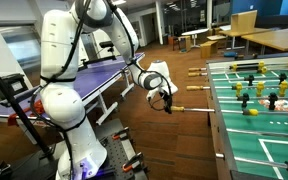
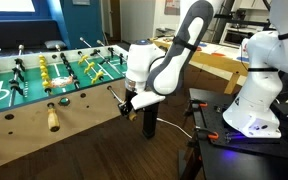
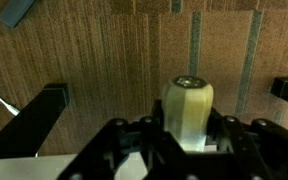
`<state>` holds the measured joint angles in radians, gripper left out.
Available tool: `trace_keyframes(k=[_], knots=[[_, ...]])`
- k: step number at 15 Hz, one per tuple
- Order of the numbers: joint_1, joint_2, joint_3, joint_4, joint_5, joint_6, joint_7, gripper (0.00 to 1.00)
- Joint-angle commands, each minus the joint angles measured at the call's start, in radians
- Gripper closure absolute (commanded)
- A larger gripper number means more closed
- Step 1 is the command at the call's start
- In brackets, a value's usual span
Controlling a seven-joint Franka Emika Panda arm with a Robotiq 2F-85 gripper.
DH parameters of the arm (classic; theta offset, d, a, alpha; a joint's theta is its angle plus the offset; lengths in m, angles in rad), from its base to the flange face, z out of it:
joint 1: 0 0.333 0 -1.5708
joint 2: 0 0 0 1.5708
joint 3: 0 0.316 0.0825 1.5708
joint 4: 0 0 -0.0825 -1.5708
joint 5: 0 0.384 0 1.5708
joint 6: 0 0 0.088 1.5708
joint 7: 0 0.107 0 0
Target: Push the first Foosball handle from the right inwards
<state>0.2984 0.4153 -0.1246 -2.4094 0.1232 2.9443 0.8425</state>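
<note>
The foosball table's side (image 1: 215,111) is outward of my gripper, so my gripper will next push outward along the thin rod toward that side and let go of the handle there.
The first Foosball handle from the right (image 3: 187,100) is a tan cylinder that stands upright between my jaws in the wrist view. My gripper (image 3: 187,132) is shut on it, with dark fingers pressed on both sides. In both exterior views the gripper (image 1: 164,100) (image 2: 132,100) hangs just off the side of the foosball table (image 1: 246,140) (image 2: 84,108). The handle (image 2: 117,96) pokes out from the table edge into the jaws, and its thin rod (image 1: 196,108) runs to the table wall. The gripper body hides most of the handle in an exterior view.
Other tan handles (image 1: 196,87) (image 2: 52,118) stick out of the same table side. A black post (image 2: 149,126) stands below the gripper. A table-tennis table (image 1: 94,72) lies behind the arm. The robot base (image 1: 79,150) sits on a black stand, and cables lie on the wooden floor.
</note>
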Motion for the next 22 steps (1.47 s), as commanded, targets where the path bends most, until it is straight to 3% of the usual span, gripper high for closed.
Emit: trace_keyframes(k=[1, 9, 16, 17, 18, 20, 22], knots=[[-0.077, 0.006, -0.024, 0.095, -0.007, -0.06, -0.073, 0.86], [-0.203, 0.1, -0.005, 0.276, 0.036, -0.138, -0.207, 0.86], [-0.223, 0.129, 0.001, 0.338, 0.057, -0.198, -0.238, 0.86], [-0.222, 0.125, 0.003, 0.335, 0.059, -0.199, -0.239, 0.65], [-0.22, 0.118, 0.002, 0.328, 0.061, -0.2, -0.238, 0.36], [-0.212, 0.103, -0.003, 0.319, 0.062, -0.192, -0.228, 0.28], [-0.206, 0.068, -0.014, 0.299, 0.056, -0.182, -0.221, 0.13]])
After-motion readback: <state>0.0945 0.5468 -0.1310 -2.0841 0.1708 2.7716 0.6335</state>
